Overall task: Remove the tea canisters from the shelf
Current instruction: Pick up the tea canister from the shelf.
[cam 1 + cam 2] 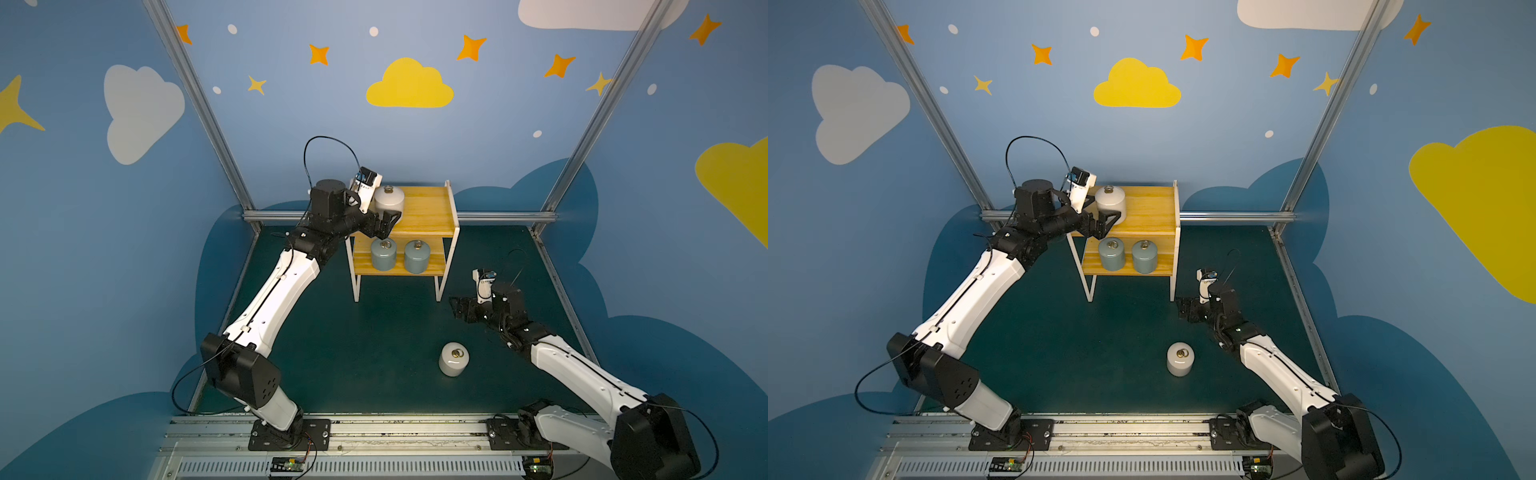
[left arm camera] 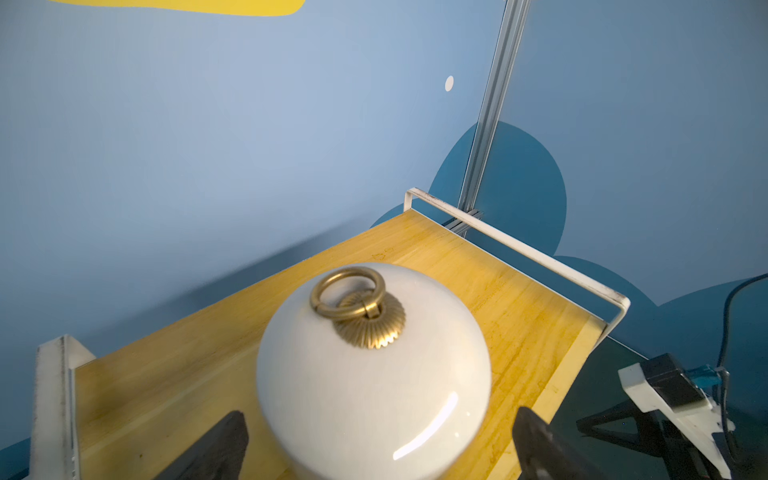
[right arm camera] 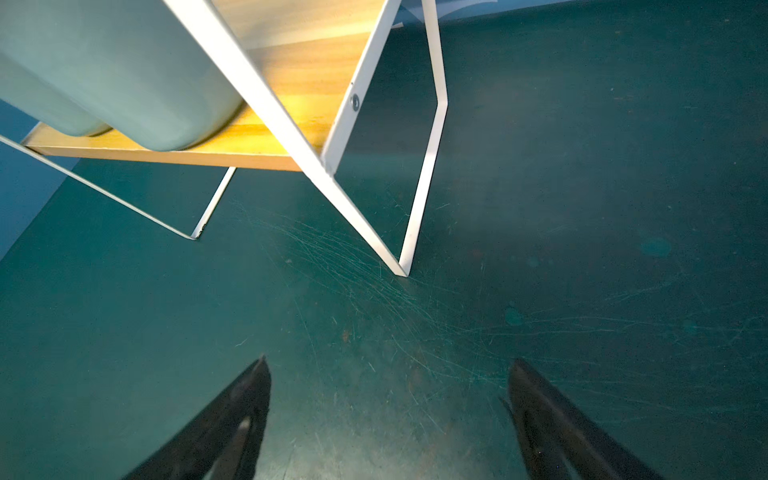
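The white tea canister's body (image 1: 390, 204) (image 2: 374, 412) is only partway between my open fingers, so my left gripper will next push outward to bring it deeper between them, then close.
The shelf (image 1: 428, 212) (image 1: 1152, 216) stands at the back of the mat. A white tea canister (image 1: 389, 199) (image 1: 1110, 199) (image 2: 374, 374) sits at the left of its top board (image 2: 498, 282). My left gripper (image 2: 380, 415) is open and straddles this canister, with a gap on each side; one finger (image 1: 392, 217) shows in front of it. Two grey-blue canisters (image 1: 383, 254) (image 1: 417, 256) stand on the lower board. Another white canister (image 1: 454, 359) (image 1: 1180, 359) stands on the mat. My right gripper (image 1: 455, 307) (image 3: 388, 365) hangs open and empty, low over the mat by the shelf's right front leg (image 3: 415, 208).
A dark green mat (image 1: 374, 332) covers the floor, with blue walls on three sides. Aluminium posts (image 1: 199, 104) (image 1: 602, 104) and a rail (image 1: 498, 216) run behind the shelf. The arms' mounting rail (image 1: 374, 432) lies along the front edge.
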Tool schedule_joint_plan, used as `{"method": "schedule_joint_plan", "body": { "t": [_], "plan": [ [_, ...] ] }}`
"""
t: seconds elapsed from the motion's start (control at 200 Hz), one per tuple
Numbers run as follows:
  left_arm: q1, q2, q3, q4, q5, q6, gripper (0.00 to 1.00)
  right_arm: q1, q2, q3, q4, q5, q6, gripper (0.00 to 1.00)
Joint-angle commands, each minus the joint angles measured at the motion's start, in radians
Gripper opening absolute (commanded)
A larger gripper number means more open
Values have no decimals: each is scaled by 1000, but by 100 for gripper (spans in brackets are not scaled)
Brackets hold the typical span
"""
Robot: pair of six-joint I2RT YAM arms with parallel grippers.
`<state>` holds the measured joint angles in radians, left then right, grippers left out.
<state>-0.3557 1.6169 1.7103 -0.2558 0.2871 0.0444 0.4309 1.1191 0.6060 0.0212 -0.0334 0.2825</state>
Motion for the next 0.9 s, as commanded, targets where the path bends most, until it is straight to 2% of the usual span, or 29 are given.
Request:
{"method": "schedule_joint_plan", "body": {
  "t": [0.0,0.33,0.896],
  "plan": [
    [2,25,42,27,30,-16,100,-10,7,25,23,-21,-9,91],
    [4,72,90,18,-3,-19,100,-30,21,35,29,-42,-8,91],
    [6,122,127,28,37,-33,99,-41,13,31,22,-49,-3,91]
  ]
}}
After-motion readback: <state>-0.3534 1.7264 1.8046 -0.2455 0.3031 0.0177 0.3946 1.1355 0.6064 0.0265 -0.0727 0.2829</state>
